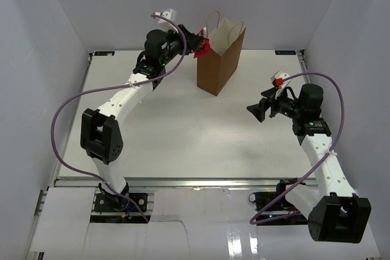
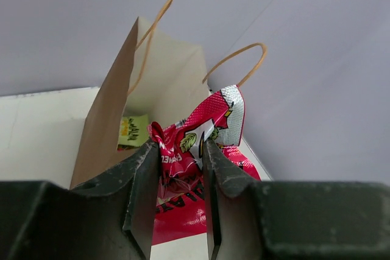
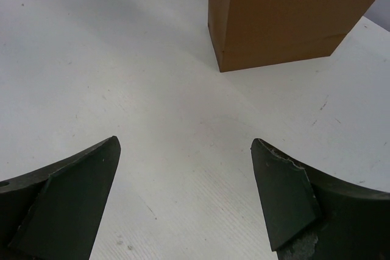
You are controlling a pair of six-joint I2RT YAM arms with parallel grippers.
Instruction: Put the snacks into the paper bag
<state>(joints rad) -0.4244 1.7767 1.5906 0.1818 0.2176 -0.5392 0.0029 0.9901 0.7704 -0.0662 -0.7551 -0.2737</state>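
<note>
I will move my left gripper toward the right in the top view next, over the bag's opening (image 1: 225,35) (image 2: 163,83), because the red packet hangs at the bag's rim beside the bag's opening.
The brown paper bag (image 1: 219,68) stands upright at the back middle of the table, mouth open and handles up. My left gripper (image 1: 196,43) is raised at the bag's left rim and is shut on a crumpled red snack packet (image 1: 202,49). In the left wrist view the red packet (image 2: 195,132) sits pinched between my fingers (image 2: 146,175), right in front of the bag's open mouth (image 2: 164,71). A yellow-green packet (image 2: 133,131) shows inside the bag. My right gripper (image 1: 256,109) is open and empty, low over the table to the right of the bag.
In the right wrist view the bag's base (image 3: 286,22) stands ahead of my open right gripper (image 3: 186,147), with bare white table (image 3: 122,59) between them. Grey walls enclose the table on the left, back and right. A purple cable loops beside each arm.
</note>
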